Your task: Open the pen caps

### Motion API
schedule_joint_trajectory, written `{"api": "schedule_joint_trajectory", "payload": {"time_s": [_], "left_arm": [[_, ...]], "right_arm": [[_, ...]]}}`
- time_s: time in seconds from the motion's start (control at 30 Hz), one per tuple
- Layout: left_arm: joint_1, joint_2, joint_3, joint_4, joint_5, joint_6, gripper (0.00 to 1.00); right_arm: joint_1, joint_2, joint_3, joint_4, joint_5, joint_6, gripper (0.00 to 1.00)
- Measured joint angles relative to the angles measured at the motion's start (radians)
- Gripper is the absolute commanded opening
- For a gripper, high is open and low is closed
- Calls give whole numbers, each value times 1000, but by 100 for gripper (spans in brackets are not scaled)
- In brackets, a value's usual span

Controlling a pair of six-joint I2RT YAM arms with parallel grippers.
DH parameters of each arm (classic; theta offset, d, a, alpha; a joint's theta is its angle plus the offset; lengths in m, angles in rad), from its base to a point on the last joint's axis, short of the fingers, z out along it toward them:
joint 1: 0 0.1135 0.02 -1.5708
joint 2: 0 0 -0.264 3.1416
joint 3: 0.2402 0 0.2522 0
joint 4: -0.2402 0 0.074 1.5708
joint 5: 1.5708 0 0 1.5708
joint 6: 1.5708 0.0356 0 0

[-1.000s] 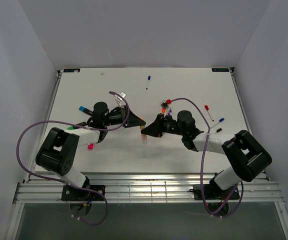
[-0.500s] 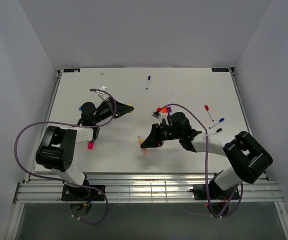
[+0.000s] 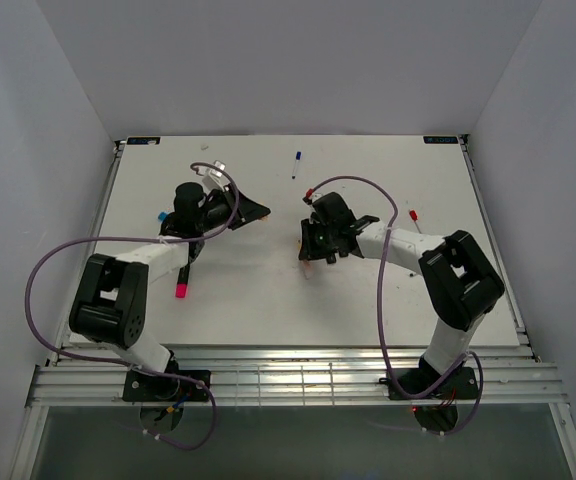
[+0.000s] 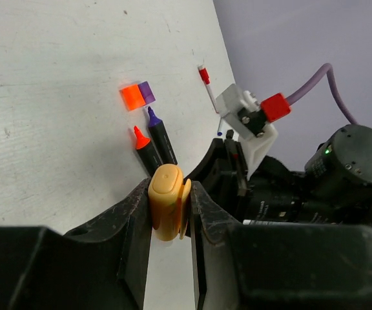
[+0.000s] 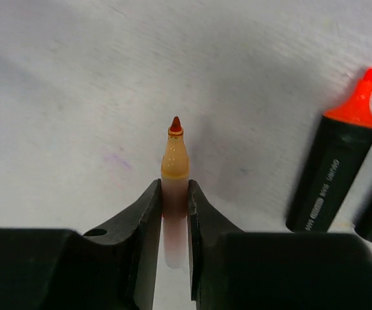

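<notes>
My left gripper should next lower to its right in the top view and release beside the orange cap, because caps lie together below it on that side.
My left gripper (image 4: 170, 194) is shut on a stubby yellow-orange pen cap (image 4: 166, 212), held above the table; from above this gripper (image 3: 260, 212) sits left of centre. My right gripper (image 5: 174, 191) is shut on the uncapped pale-bodied orange marker (image 5: 174, 158), tip pointing away, low over the table (image 5: 76, 77). From above, the right gripper (image 3: 310, 252) is at the table's middle, apart from the left one. An orange and a purple cap (image 4: 137, 97) lie together on the table. Two uncapped black markers, orange-tipped (image 4: 146, 150) and purple-tipped (image 4: 161, 137), lie beside them.
A blue-capped pen (image 3: 295, 163) lies at the back centre. A red-capped pen (image 3: 415, 222) is at the right and a magenta-capped marker (image 3: 181, 288) at the left front. A blue cap (image 3: 160, 215) shows by the left arm. Purple cables loop over both arms.
The two grippers were together at the table's middle and have pulled apart. The left carried the cap back and left; the right lowered the uncapped marker close to the table.
</notes>
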State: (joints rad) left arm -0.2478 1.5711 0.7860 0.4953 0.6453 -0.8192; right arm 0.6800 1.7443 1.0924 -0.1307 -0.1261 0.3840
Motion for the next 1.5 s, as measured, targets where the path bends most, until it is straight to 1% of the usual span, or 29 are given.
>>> {"api": "schedule_joint_trajectory", "payload": {"time_s": [0.13, 0.27, 0.57, 0.8, 0.97, 1.0, 1.1, 1.13, 1.33, 1.5], "left_arm": [[-34, 81, 68, -52, -12, 23, 0], [-70, 152, 126, -117, -29, 42, 0], [-135, 288, 267, -206, -71, 66, 0], [-143, 364, 323, -235, -87, 68, 0], [-152, 426, 383, -257, -94, 70, 0], [-156, 438, 397, -262, -95, 71, 4], [-169, 472, 433, -266, -100, 70, 6], [-172, 483, 442, -268, -100, 70, 6], [-183, 544, 504, -285, -103, 66, 8], [-184, 575, 554, -317, -104, 64, 10]], "right_arm": [[-8, 55, 0, -79, 67, -2, 8], [-19, 63, 4, -101, 102, -2, 8], [-65, 106, 47, -104, 131, -19, 8], [-98, 122, 66, -98, 127, -37, 9], [-109, 134, 79, -88, 119, -50, 22], [-109, 134, 79, -84, 116, -52, 23], [-111, 138, 79, -76, 95, -56, 32], [-111, 140, 79, -72, 90, -58, 37], [-117, 143, 82, -56, 73, -75, 43], [-121, 142, 82, -53, 63, -84, 45]]}}
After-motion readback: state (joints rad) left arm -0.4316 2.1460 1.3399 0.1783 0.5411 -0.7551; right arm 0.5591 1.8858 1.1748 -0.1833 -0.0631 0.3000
